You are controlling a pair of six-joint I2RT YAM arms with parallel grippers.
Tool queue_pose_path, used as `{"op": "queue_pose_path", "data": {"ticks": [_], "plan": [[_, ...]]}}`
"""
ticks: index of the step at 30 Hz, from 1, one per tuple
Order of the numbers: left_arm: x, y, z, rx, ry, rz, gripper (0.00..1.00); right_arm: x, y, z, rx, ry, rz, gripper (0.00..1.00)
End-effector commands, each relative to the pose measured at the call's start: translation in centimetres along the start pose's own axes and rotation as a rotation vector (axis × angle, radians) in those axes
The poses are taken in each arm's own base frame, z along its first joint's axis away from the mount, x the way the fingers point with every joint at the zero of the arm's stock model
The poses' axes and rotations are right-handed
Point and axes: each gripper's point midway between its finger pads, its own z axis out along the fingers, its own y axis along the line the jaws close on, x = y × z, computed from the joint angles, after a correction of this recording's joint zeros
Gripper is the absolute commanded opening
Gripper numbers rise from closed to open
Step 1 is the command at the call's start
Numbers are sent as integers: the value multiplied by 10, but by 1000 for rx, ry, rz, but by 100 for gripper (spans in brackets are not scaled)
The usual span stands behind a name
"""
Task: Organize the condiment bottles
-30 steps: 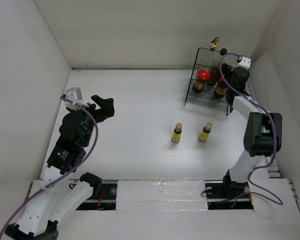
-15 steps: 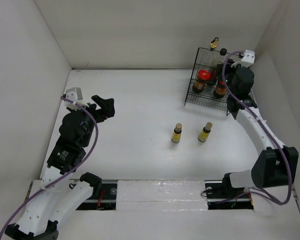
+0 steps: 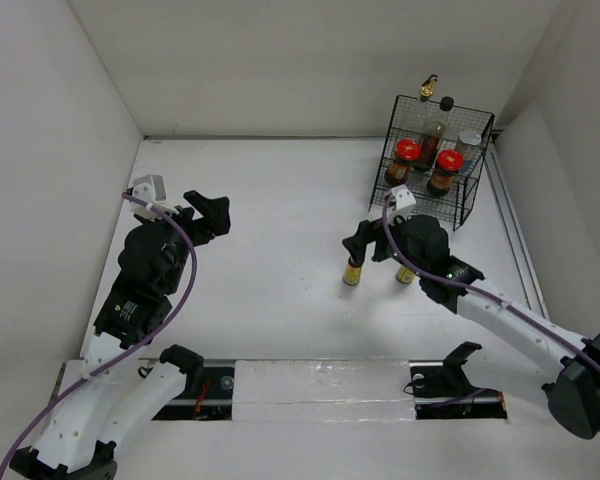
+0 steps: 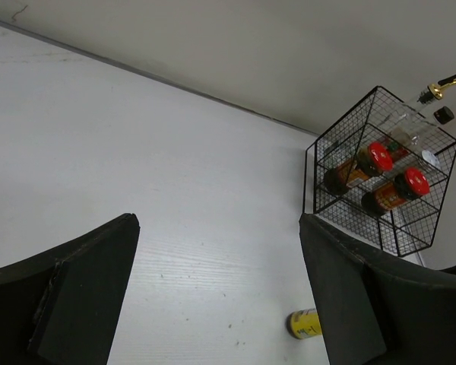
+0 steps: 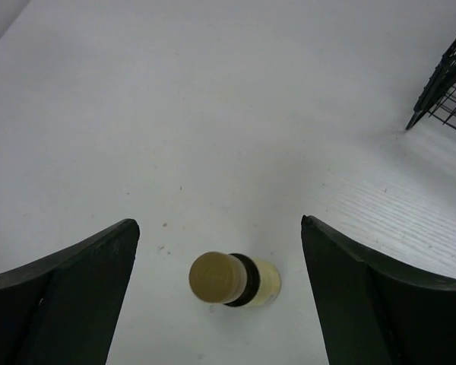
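My right gripper lowers around the yellow bottle's tan cap (image 5: 214, 277) next and closes, since the cap lies between its fingers but they still hover too high above it.
Two small yellow bottles stand upright mid-table: the left one (image 3: 353, 268) and the right one (image 3: 407, 273), which my right arm partly hides. My right gripper (image 3: 366, 244) is open and hovers just above the left yellow bottle (image 5: 232, 279), which stands between the fingers, untouched. The black wire basket (image 3: 470, 205) at the back right holds two red-capped dark jars (image 3: 407, 155) (image 3: 446, 164), a clear gold-spouted bottle (image 3: 427, 92), a dark black-capped bottle (image 3: 442, 118) and a white shaker (image 3: 469, 144). My left gripper (image 3: 208, 213) is open and empty at the left.
White walls enclose the table on the left, back and right. The left wrist view shows the basket (image 4: 313, 182) far off and one yellow bottle (image 4: 304, 323) by the right finger. A basket corner (image 5: 448, 91) shows at the upper right of the right wrist view.
My right arm swung away from the basket at the back right, forward and left to the left yellow bottle. The left arm has not moved.
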Motion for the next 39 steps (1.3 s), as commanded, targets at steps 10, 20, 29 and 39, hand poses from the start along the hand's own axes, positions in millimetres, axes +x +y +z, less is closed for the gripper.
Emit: {"op": "queue_pose_path", "data": {"ticks": [10,20,29,39], "plan": [[-16,-11,-2,49,-51,-17,82,49,11,3,29,139,-2,72],[-16,-13,-3,58,-50,-17,82,-38,16,5,89,-76,-31,15],[-16,-13,-3,58,-50,-17,82,-185,-51,-24,325,-377,-84,16],[-16,-10,-4,48,-50,-16,82,-194,-158,17,471,-311,-44,16]]}}
